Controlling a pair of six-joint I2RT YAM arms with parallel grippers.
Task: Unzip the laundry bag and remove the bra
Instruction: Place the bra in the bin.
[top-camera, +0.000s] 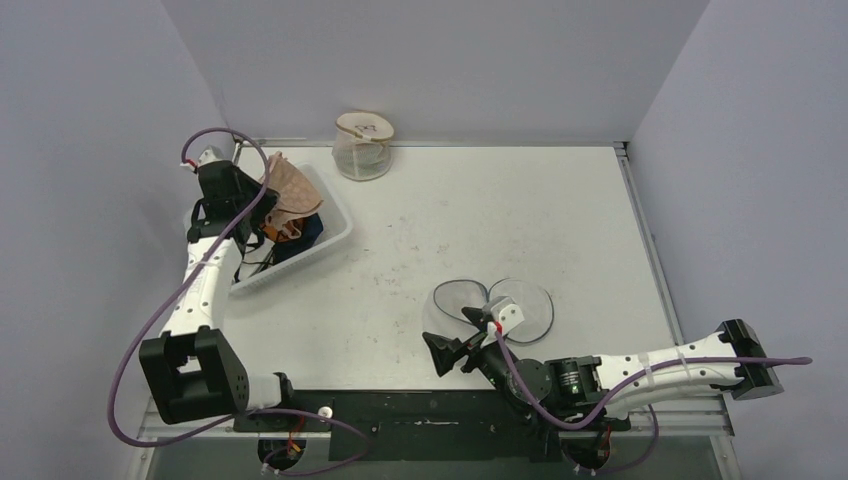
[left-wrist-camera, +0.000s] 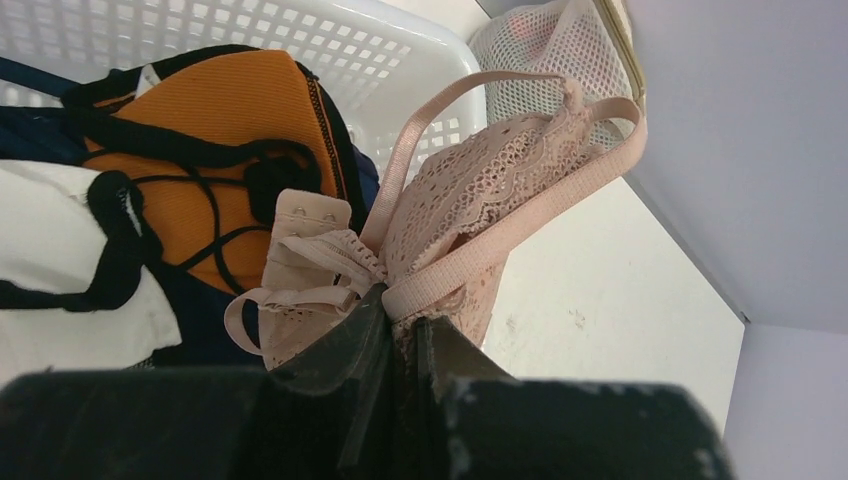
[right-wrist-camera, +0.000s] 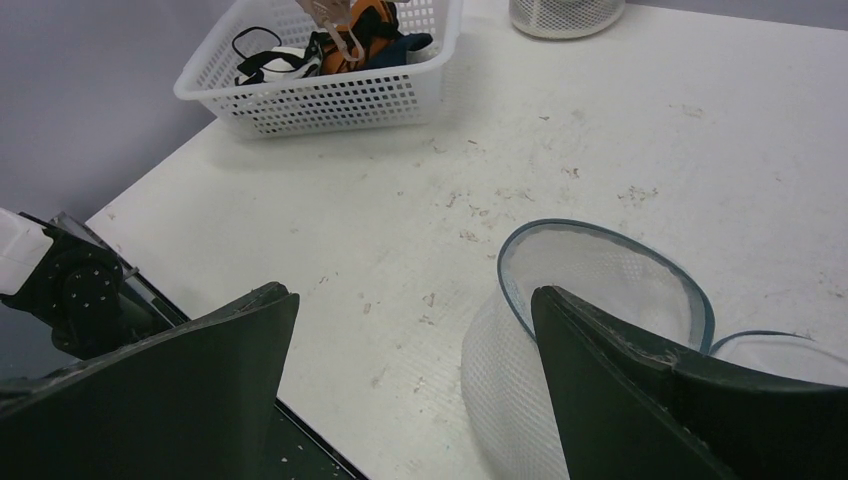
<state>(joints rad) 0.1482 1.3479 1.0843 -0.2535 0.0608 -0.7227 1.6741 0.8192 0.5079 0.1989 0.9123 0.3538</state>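
Observation:
My left gripper should move down into the white basket toward the orange and black garment (top-camera: 287, 231) (left-wrist-camera: 235, 120) and let go of the bra there, because the bra is still hanging above the clothes.
A beige lace bra (left-wrist-camera: 480, 190) hangs bunched over the white basket (left-wrist-camera: 330, 40), and my left gripper (left-wrist-camera: 405, 310) is shut on its strap and lace. From above, the bra (top-camera: 292, 192) sits at the left gripper (top-camera: 268, 218) over the basket (top-camera: 340, 232) at the far left. The mesh laundry bag (top-camera: 492, 306) with a blue rim lies open on the table, empty as far as I see. My right gripper (top-camera: 456, 340) hovers open over the front part of the bag. In the right wrist view its right finger overlaps the laundry bag (right-wrist-camera: 600, 290) while the right gripper (right-wrist-camera: 415, 295) holds nothing.
The basket (right-wrist-camera: 330, 100) holds an orange and black garment (left-wrist-camera: 230, 120) plus white and navy pieces. A second round mesh bag (top-camera: 363, 146) with a tan rim stands at the back against the wall. Grey walls close in the table on three sides.

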